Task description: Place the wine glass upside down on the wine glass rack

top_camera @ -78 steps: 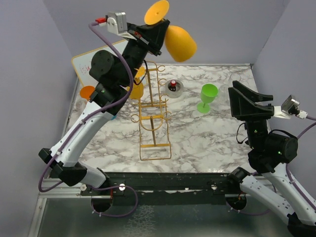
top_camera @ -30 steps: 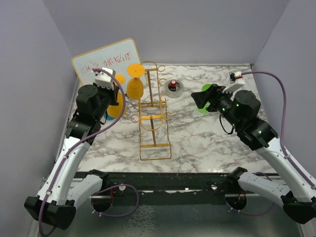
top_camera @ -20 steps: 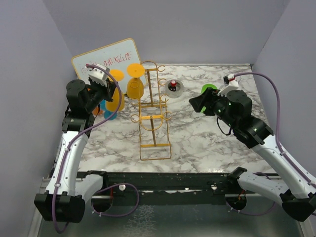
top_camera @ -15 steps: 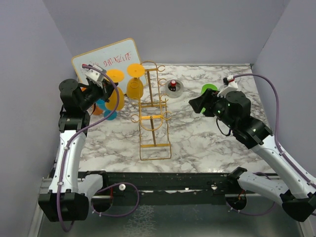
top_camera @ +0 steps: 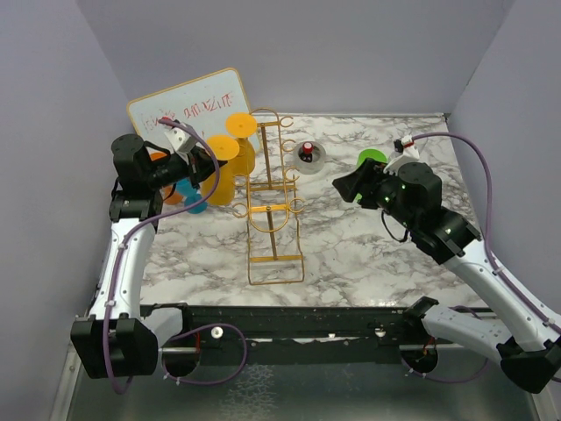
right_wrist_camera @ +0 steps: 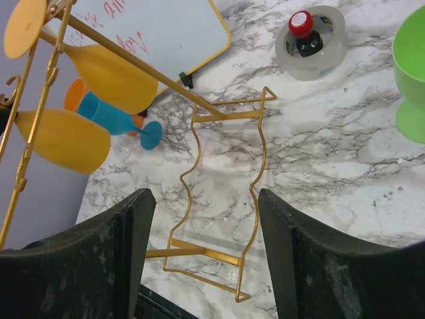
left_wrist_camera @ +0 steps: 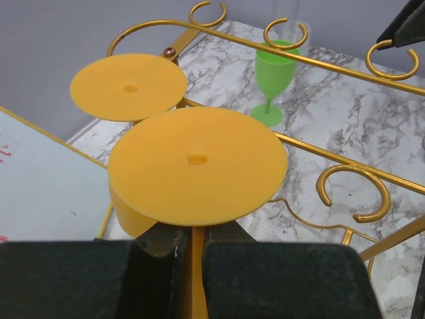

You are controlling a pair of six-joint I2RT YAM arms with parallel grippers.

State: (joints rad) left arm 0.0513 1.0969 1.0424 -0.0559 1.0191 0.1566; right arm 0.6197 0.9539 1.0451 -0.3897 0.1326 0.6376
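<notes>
Right of my left gripper in the top view runs the rack's bar (top_camera: 250,157) (left_wrist_camera: 287,139) beside the hung glass: I should carry the already inverted glass's stem across to it and release.
My left gripper (top_camera: 197,160) is shut on the stem of a yellow wine glass (top_camera: 219,180). I hold it upside down, just left of the gold wine glass rack (top_camera: 272,206). In the left wrist view the glass's round foot (left_wrist_camera: 197,166) sits above my fingers (left_wrist_camera: 232,272), beside the rack's loop hooks (left_wrist_camera: 348,193). A second yellow glass (top_camera: 244,145) hangs upside down on the rack's upper left side. My right gripper (top_camera: 348,184) hovers open and empty right of the rack, above its wire base (right_wrist_camera: 226,199).
A green wine glass (top_camera: 371,159) stands upright behind my right gripper. A tape roll with a red-capped item (top_camera: 309,154) lies at the back. A whiteboard (top_camera: 188,110) leans at the back left, with a blue glass (top_camera: 188,200) and an orange cup (right_wrist_camera: 76,93) near it.
My left gripper has carried the yellow glass down and to the left, closer to the rack's left side. My right arm moved down and left and stayed open.
</notes>
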